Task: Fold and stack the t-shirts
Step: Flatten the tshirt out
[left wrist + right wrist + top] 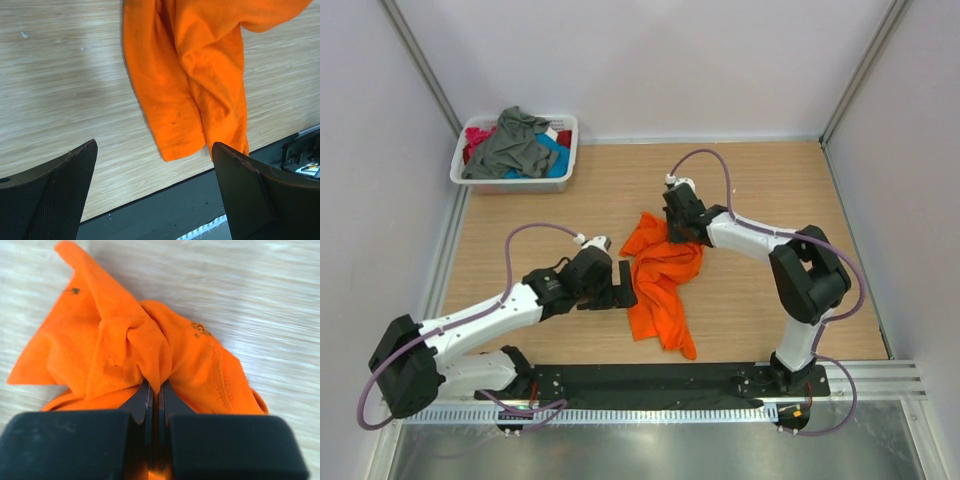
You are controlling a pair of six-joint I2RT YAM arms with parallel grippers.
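My left gripper's open fingers come down toward the flat corner at the shirt's lower end (pixel 636 336) (pixel 167 155) next, since my right gripper already holds the shirt's upper part.
The bright orange t-shirt (pixel 660 280) lies crumpled on the wooden table, trailing toward the near edge. My right gripper (pixel 677 232) is shut on a fold of its upper part; in the right wrist view the fabric (pixel 150 355) bunches between the closed jaws of my right gripper (pixel 155 390). My left gripper (pixel 620 290) is open and empty just left of the shirt; in the left wrist view the gripper (pixel 155 165) frames the shirt's lower end (pixel 190 100). Dark grey (pixel 515 145), teal-blue (pixel 555 160) and red-pink (pixel 475 140) t-shirts lie in the basket.
A white plastic laundry basket (pixel 570 150) stands at the far left corner. A black base rail (pixel 650 380) runs along the table's near edge. White walls enclose the table on three sides.
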